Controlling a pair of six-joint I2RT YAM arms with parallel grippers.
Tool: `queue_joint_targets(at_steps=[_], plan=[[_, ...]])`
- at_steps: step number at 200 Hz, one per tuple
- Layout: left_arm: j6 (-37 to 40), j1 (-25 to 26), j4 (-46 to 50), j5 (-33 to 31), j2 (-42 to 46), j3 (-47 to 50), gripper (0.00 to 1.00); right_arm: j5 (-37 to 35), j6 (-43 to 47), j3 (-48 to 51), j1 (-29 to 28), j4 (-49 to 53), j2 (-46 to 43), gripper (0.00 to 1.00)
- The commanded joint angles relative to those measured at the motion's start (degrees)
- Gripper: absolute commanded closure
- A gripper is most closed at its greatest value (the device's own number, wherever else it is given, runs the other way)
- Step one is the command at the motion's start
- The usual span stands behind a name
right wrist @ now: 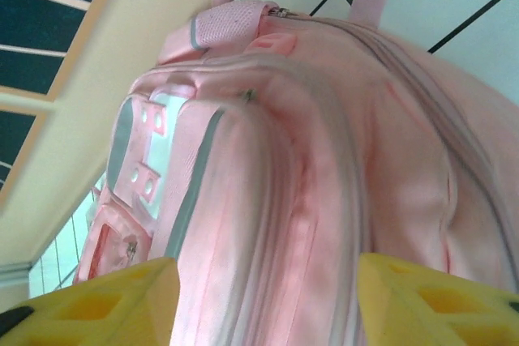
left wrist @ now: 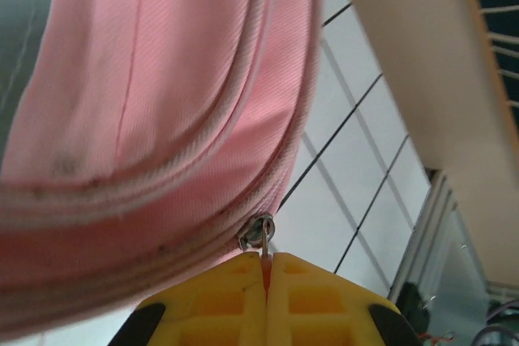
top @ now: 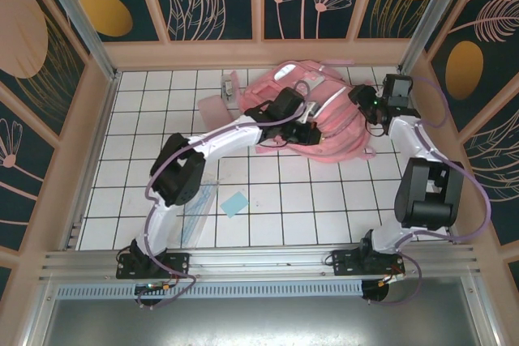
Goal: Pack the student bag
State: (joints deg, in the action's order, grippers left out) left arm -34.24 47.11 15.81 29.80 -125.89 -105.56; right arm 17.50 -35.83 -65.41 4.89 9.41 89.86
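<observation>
The bag's zipper seam (left wrist: 97, 281) still runs on toward the flat pink case, so the robot's left gripper should move along it that way next and then release the pull (left wrist: 263, 237).
The student bag (top: 332, 115), a large soft pink backpack, lies on the white tiled table at the back right. My left gripper (top: 302, 131) rests at its near left side. In the left wrist view the yellow fingers (left wrist: 324, 297) are shut on the small metal zipper pull (left wrist: 263, 237) at the edge of the bag's pink fabric (left wrist: 162, 103). My right gripper (top: 361, 99) is at the bag's right side. In the right wrist view its yellow fingers (right wrist: 122, 301) stand wide apart and open, with the bag (right wrist: 308, 184) close in front of them.
A small flat pink case (top: 215, 107) and a pale upright item (top: 229, 85) lie left of the bag. A light blue square (top: 234, 203) and a translucent sheet (top: 197, 208) lie on the near tiles by the left arm. Wooden walls (top: 268, 53) enclose the table.
</observation>
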Motion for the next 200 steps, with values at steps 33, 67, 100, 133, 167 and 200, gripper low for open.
queue_joint_targets(at_steps=[33,67,100,133,167,200], plan=[[-2.6,-0.5,-1.9,2.9,-8.7,-17.4,1.00,2.0,-0.4,8.7,-0.1,8.3,-17.0,0.37],[-2.6,-0.5,-2.8,2.9,-6.9,-15.1,1.00,8.6,-5.3,13.7,-0.1,3.3,-17.6,0.37],[-4.0,-0.4,-6.6,2.6,-3.4,-8.5,1.00,13.9,-9.6,17.2,-0.3,-4.3,-11.7,0.37],[-5.0,0.0,-9.0,3.3,-1.1,-4.2,1.00,15.6,-12.2,18.5,-0.8,-11.8,-5.1,0.46],[-3.6,-0.2,-8.1,2.8,0.5,-1.6,1.00,13.5,-12.0,19.5,-1.1,-14.2,-4.2,1.00],[0.1,-4.8,-2.2,-6.2,3.9,5.7,1.00,11.3,-10.2,20.0,-0.2,-12.2,-7.2,1.00]])
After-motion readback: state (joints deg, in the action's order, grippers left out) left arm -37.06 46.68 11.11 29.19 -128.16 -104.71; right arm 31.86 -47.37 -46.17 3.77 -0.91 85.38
